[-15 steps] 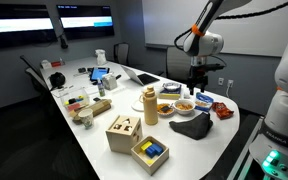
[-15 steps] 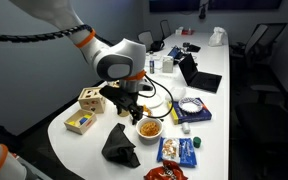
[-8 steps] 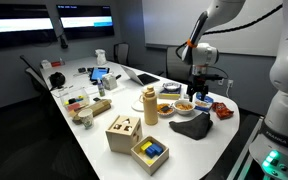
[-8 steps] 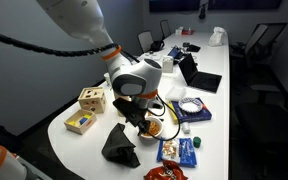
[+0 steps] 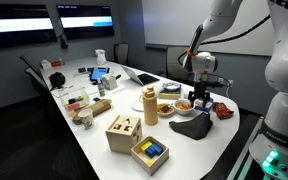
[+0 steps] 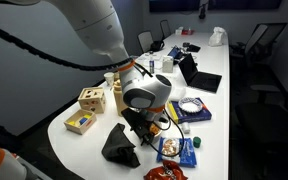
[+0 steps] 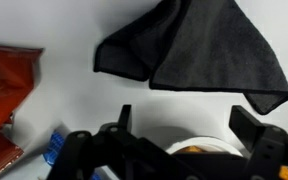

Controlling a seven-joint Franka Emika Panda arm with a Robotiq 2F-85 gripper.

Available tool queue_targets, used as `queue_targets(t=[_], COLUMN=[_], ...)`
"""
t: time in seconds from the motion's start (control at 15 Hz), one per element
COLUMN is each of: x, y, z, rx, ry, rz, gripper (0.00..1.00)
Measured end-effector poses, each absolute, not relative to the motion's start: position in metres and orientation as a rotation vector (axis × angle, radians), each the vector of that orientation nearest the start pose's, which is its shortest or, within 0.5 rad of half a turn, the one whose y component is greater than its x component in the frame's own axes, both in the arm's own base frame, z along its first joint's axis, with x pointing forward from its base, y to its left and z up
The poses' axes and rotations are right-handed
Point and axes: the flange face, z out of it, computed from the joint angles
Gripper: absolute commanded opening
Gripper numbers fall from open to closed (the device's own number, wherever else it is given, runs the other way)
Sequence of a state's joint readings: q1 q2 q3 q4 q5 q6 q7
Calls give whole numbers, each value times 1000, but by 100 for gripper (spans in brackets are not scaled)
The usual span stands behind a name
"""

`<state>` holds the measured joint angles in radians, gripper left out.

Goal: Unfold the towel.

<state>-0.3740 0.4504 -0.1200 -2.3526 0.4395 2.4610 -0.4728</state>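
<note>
My open gripper moves back from above the white bowl (image 7: 196, 149) and down onto the towel's edge facing the bowl (image 7: 166, 83) next, since the towel's folded layers meet there.
The towel is a dark grey cloth, folded and rumpled, lying on the white table near its rounded end. It shows in both exterior views (image 5: 191, 126) (image 6: 120, 145) and fills the top of the wrist view (image 7: 199, 48). My gripper (image 5: 199, 104) (image 6: 141, 124) (image 7: 187, 122) hangs open and empty above the table, beside the towel and over a white bowl (image 7: 196, 149). Its two black fingers stand wide apart with nothing between them.
A bowl of orange food (image 5: 184, 104), snack packets (image 5: 222, 109) (image 6: 176, 150), a tan bottle (image 5: 150, 105), wooden block boxes (image 5: 124, 132) (image 6: 81, 121) and a laptop (image 6: 198, 76) crowd the table around the towel. Chairs stand along the table.
The arm has lowered over the towel's end of the table. The gripper stays open. The towel has not moved.
</note>
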Motion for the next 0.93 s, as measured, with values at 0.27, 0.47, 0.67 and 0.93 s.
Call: queue_targets(t=[0.27,0.47,0.67,0.93], x=[397,396,397,392], y=[-232,-229,-222,-214], z=[106,102,98,89], rx=[-2745,-2724,-2709,-2685], ry=[605,608,604,611], rz=[325,335,346,373], gripper=[100,100,100,100])
